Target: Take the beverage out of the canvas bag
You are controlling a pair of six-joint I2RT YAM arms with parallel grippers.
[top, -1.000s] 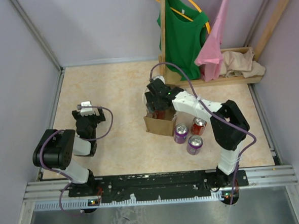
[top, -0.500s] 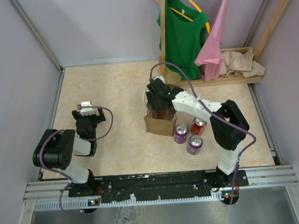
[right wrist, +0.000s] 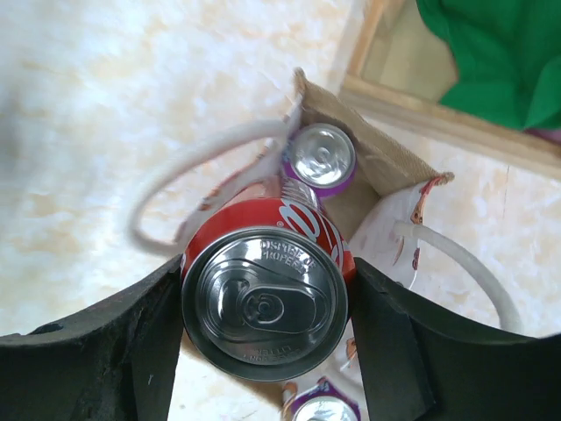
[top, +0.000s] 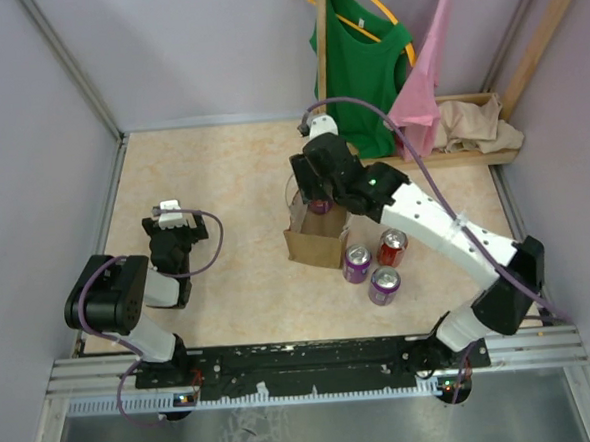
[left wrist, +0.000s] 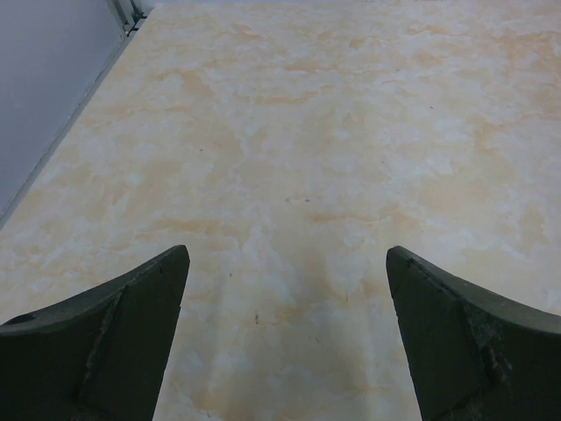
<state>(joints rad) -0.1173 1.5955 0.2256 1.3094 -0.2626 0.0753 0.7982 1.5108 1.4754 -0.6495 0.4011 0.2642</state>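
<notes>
Bare tabletop beside the purple cans is below my right gripper, toward my base. My right gripper should next move back past the bag (top: 314, 244) and down to let go of the can.
The tan canvas bag (top: 314, 244) stands upright mid-table, with pale loop handles (right wrist: 188, 171) and a light lining (right wrist: 394, 228). My right gripper (top: 319, 179) hovers just above the bag's far side. In the right wrist view it (right wrist: 263, 307) is shut on a red beverage can (right wrist: 263, 298), held upright above the bag's mouth. A purple can (right wrist: 320, 156) still stands inside the bag and also shows in the top view (top: 319, 206). My left gripper (top: 169, 211) is open and empty over bare table at the left (left wrist: 285, 333).
Three cans stand just right of the bag: a purple one (top: 356, 263), a red one (top: 392, 247) and another purple one (top: 383, 286). A wooden rack holds a green shirt (top: 360, 62), a pink cloth (top: 422, 88) and a beige cloth heap (top: 477, 122) at the back right.
My right arm has risen out of the bag with the red can, moving up and slightly toward the far side. The purple can inside now shows. The left arm has not moved.
</notes>
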